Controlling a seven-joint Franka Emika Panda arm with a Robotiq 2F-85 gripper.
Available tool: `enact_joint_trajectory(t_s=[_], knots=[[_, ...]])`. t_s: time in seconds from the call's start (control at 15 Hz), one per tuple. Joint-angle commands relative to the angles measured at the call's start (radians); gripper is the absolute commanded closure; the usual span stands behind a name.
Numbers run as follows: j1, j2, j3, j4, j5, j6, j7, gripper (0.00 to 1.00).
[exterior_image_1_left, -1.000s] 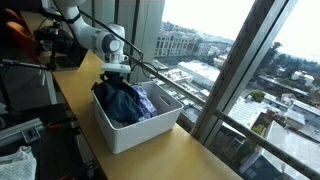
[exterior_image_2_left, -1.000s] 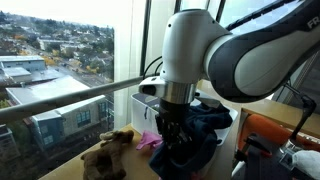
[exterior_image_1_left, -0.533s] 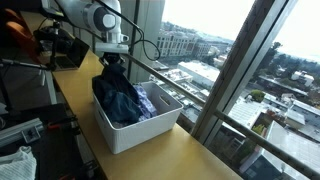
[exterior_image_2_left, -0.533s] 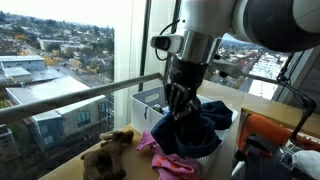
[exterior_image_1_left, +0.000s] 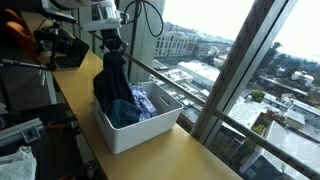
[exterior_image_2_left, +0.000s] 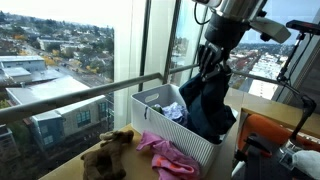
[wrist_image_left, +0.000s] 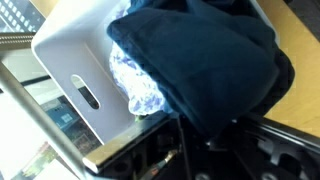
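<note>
My gripper should next lower the dark navy garment (exterior_image_1_left: 116, 88) into the white plastic bin and let go of it there, because the bin's open top is below my gripper.
My gripper (exterior_image_1_left: 112, 45) is shut on a dark navy garment (exterior_image_1_left: 116, 88) and holds it up so that it hangs stretched down into the white plastic bin (exterior_image_1_left: 135, 132). In an exterior view the gripper (exterior_image_2_left: 212, 52) is high above the bin (exterior_image_2_left: 165, 125), with the garment (exterior_image_2_left: 208, 100) draped below it. In the wrist view the garment (wrist_image_left: 200, 55) fills the middle and runs into the jaws (wrist_image_left: 205, 135). A blue-and-white patterned cloth (wrist_image_left: 135, 85) lies in the bin (wrist_image_left: 75, 60) beneath it.
A pink cloth (exterior_image_2_left: 170, 155) and a brown plush toy (exterior_image_2_left: 108, 152) lie on the wooden counter (exterior_image_1_left: 190, 158) beside the bin. A window rail (exterior_image_2_left: 70, 100) and glass run along the counter's far side. Equipment (exterior_image_1_left: 55, 45) stands behind the arm.
The gripper has risen well above the bin, pulling the dark garment up with it; the garment has gone from hanging bunched over the bin's end to a longer, stretched shape.
</note>
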Motion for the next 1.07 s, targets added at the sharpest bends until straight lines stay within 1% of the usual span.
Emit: enact_joint_trajectory(t_s=[0.0,0.27,0.4,0.47,0.67,0.87,1.0], knots=[[0.018,0.068,-0.034,-0.032,-0.241,-0.001,0.273,0.98],[0.043,0.224,-0.081,0.022,-0.496,-0.058,0.599,0.98],[0.058,0.316,-0.113,0.051,-0.576,-0.085,0.738,0.98],[0.063,0.356,-0.125,0.072,-0.585,-0.098,0.771,0.98],[0.061,0.481,-0.162,0.143,-0.580,-0.089,0.818,0.98],[0.050,0.600,-0.185,0.229,-0.546,-0.057,0.797,0.98],[0.042,0.658,-0.193,0.280,-0.521,-0.048,0.770,0.98]])
